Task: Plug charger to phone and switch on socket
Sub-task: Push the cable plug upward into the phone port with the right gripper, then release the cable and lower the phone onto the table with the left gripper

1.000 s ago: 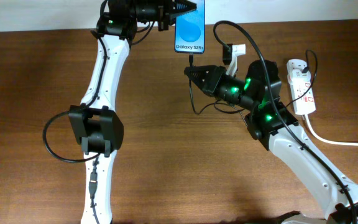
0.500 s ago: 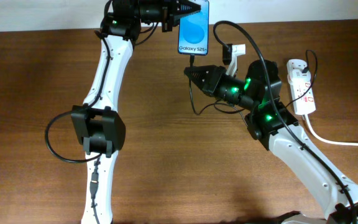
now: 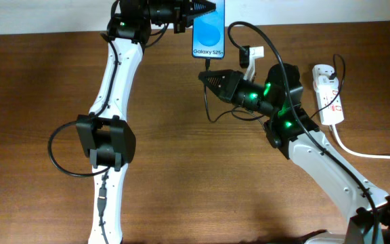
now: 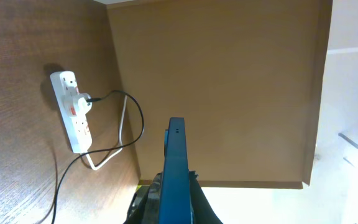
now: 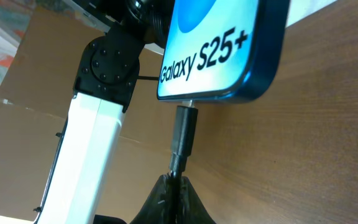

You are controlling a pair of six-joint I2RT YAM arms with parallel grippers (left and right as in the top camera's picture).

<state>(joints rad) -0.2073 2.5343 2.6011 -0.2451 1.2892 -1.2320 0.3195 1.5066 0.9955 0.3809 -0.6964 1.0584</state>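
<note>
I will next move my left gripper down and back to release the phone [image 3: 208,30] on the bare tabletop between my arms, because the plug tip meets the phone's bottom edge.
The phone [image 3: 208,30], blue screen reading "Galaxy S25+", is held at the table's far edge by my left gripper [image 3: 196,9], which is shut on its top end; the left wrist view shows it edge-on [image 4: 176,162]. My right gripper [image 3: 206,76] is shut on the charger [image 3: 209,65] just below the phone. In the right wrist view the charger's plug tip [image 5: 184,127] meets the phone's bottom edge [image 5: 219,56], and my right gripper's fingers [image 5: 174,186] pinch the cable behind it. The socket [image 3: 328,93] lies at the right, but at the left in the left wrist view [image 4: 72,112].
The thick white cord [image 3: 371,154] runs from the socket off the right edge. A white adapter [image 3: 251,55] stands behind my right arm. The black cable loops [image 3: 215,112] under my right gripper. A brown wall panel [image 4: 229,81] lies beyond the table edge.
The left gripper shifted the phone slightly along the far edge, right and then back a little. The right gripper crept toward the phone with the plug.
</note>
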